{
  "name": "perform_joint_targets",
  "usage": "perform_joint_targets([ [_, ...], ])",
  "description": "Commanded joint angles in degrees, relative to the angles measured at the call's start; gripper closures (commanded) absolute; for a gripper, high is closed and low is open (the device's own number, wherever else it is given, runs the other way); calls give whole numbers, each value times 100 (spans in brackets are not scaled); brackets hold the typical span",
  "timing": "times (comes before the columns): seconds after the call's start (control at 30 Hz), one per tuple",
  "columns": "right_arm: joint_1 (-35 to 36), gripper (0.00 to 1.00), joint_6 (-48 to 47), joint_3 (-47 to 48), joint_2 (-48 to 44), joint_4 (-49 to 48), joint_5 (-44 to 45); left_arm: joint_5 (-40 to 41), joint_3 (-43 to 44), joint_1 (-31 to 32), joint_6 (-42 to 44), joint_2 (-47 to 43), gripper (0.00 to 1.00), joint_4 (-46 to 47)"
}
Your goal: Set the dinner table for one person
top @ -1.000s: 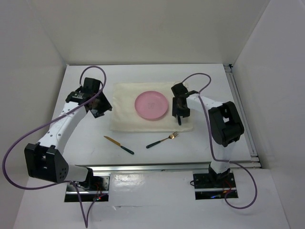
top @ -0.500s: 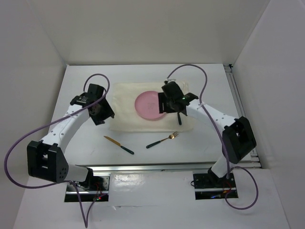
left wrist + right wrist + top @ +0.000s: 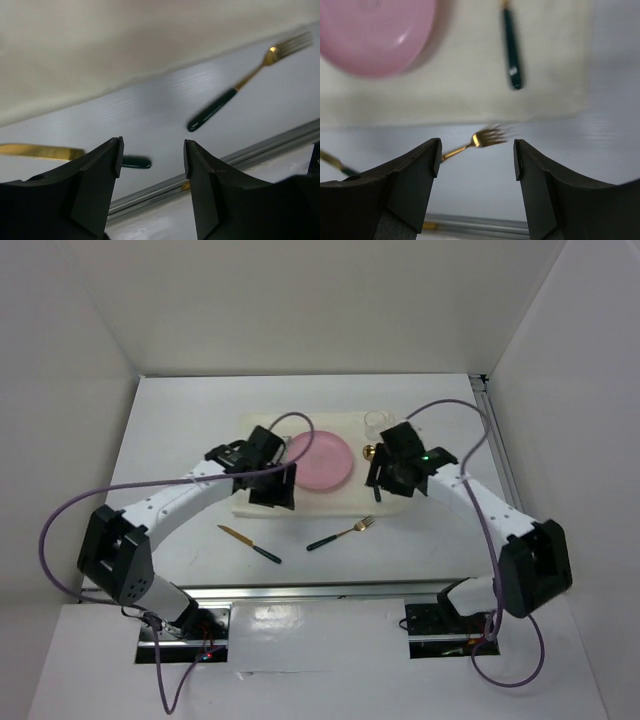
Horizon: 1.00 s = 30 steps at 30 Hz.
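The left gripper moves to the right in the top view and down next, turning to straddle the fork's dark green handle, because that handle lies at an angle.
The white dinner table (image 3: 180, 420) carries a cream mat (image 3: 262, 435) with a pink plate (image 3: 320, 460) on it. A gold fork with a dark handle (image 3: 340, 534) and a gold knife with a dark handle (image 3: 250, 544) lie on the bare table in front of the mat. A gold spoon (image 3: 369, 451) lies on the mat right of the plate. My left gripper (image 3: 274, 498) hovers open and empty over the mat's front edge, with the knife (image 3: 50, 152) and fork (image 3: 240, 87) ahead of it. My right gripper (image 3: 385, 485) hovers open and empty above the spoon's handle (image 3: 512, 50), with the fork (image 3: 487, 136) showing between its jaws.
A clear glass (image 3: 377, 422) stands at the mat's far right corner. Metal rails (image 3: 350, 590) run along the table's near edge and right side. White walls enclose the table at the back and sides.
My left arm has swung right, from the table's left side to the mat's front edge beside the plate. My right gripper has moved from over the plate to the mat's right part.
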<state>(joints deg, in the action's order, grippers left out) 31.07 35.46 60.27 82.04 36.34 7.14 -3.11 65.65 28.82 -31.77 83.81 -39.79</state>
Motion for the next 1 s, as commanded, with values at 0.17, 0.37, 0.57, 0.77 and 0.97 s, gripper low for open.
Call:
perform_joint_targets([
  [0.17, -1603, 28, 753, -50, -1172, 1077, 526, -102, 1212, 2037, 1435, 1907, 27, 244],
  [0.37, -2473, 27, 312, -121, -1349, 884, 42, 74, 1960, 2514, 1841, 2885, 27, 130],
  [0.57, -2843, 27, 58, -174, -1454, 700, -221, 311, 2189, 2629, 2043, 3475, 36, -240],
  [0.77, -2896, 27, 57, -279, -1454, 533, -467, 514, 1882, 2629, 1973, 3458, 36, -240],
  [0.97, -2896, 27, 57, -227, -1515, 532, -257, 391, 1882, 2681, 1973, 3502, 85, -362],
])
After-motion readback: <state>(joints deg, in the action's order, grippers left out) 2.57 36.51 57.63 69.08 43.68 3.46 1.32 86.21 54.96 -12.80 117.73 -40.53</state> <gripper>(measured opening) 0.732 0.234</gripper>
